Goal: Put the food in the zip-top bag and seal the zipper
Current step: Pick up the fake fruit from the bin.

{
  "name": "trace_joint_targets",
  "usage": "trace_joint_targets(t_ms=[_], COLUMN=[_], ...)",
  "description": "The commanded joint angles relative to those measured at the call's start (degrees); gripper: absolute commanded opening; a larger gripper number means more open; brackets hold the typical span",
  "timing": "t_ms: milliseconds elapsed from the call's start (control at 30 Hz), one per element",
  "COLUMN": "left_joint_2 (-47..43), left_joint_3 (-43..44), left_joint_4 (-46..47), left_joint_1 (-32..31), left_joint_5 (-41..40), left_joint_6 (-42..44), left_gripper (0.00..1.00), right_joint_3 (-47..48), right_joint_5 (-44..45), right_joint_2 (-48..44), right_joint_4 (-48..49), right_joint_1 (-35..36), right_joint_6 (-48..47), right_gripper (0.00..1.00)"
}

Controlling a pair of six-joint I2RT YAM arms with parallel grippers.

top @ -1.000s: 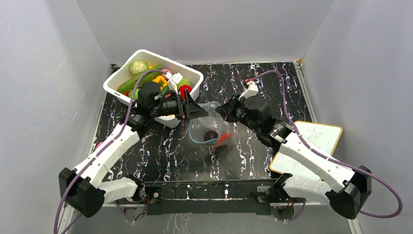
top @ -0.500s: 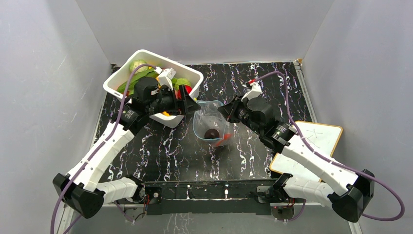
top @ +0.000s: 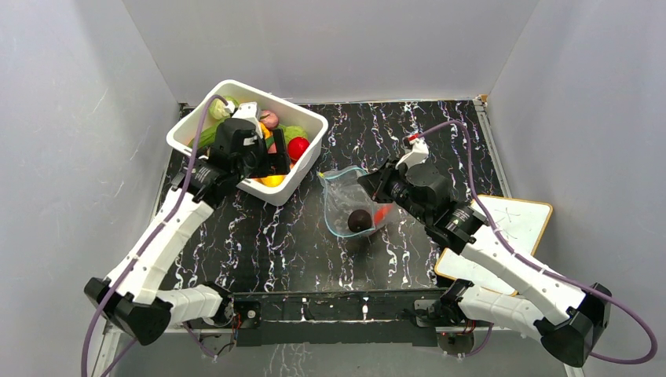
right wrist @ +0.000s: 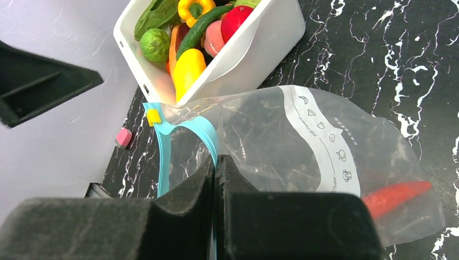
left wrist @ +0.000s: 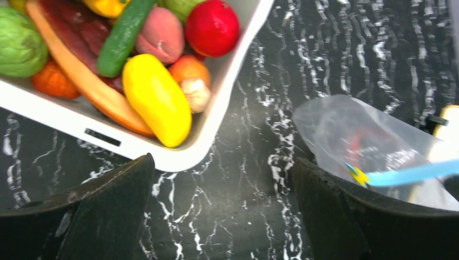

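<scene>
The robot's left gripper will next go down into the white tub (top: 310,149) and close on the sides of the yellow piece.
The clear zip-top bag (top: 349,206) lies mid-table with its mouth toward the left. Inside it are a dark purple piece (top: 359,219) and a red chili (right wrist: 395,196). My right gripper (right wrist: 215,160) is shut on the bag's light-blue zipper (right wrist: 187,127) at the mouth edge. The rest of the food fills the white tub (top: 310,149): a yellow piece (left wrist: 157,100), a red ball (left wrist: 212,27), a green cucumber (left wrist: 122,38) and others. My left gripper (left wrist: 222,162) hangs open and empty by the tub's near corner, left of the bag (left wrist: 368,135).
A white board (top: 518,224) lies at the right edge under the right arm. A small pink cube (right wrist: 124,137) sits on the black marbled table near the left wall. Grey walls close in three sides.
My left gripper has drawn back from the bag's mouth toward the tub and opened wider. The right gripper has shifted the bag slightly right and nearer, still pinching its edge.
</scene>
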Motion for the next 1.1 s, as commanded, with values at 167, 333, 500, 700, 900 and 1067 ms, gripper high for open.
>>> trace_joint_targets(t_ms=[167,333,500,700,900,1067], left_joint_2=[10.8,16.3,19.9,23.5,26.8,29.6], left_joint_3=[4.2,5.6,6.1,5.4,5.0,5.0], left_joint_4=[-2.9,-2.2,-0.3,2.5,4.2,4.2], left_joint_1=[5.5,10.5,11.9,12.9,13.2,13.6], left_joint_5=[-5.3,-2.7,-0.2,1.7,2.4,2.8], left_joint_6=[3.5,3.0,2.6,1.8,2.1,1.8], left_gripper=[0.98,0.90,0.82,0.77,0.74,0.73], right_joint_3=[1.1,1.5,1.4,1.2,1.5,1.9], right_joint_5=[1.2,1.0,1.1,0.5,0.7,0.5], right_joint_2=[-2.3,-2.1,-2.0,-1.7,-1.3,-0.8], right_joint_4=[1.4,1.5,1.7,2.1,2.2,2.2], right_joint_1=[0.2,0.2,0.2,0.2,0.2,0.2], right_joint_6=[-1.9,-2.2,-2.7,-2.7,-2.7,-2.7], right_gripper=[0.00,0.00,0.00,0.00,0.00,0.00])
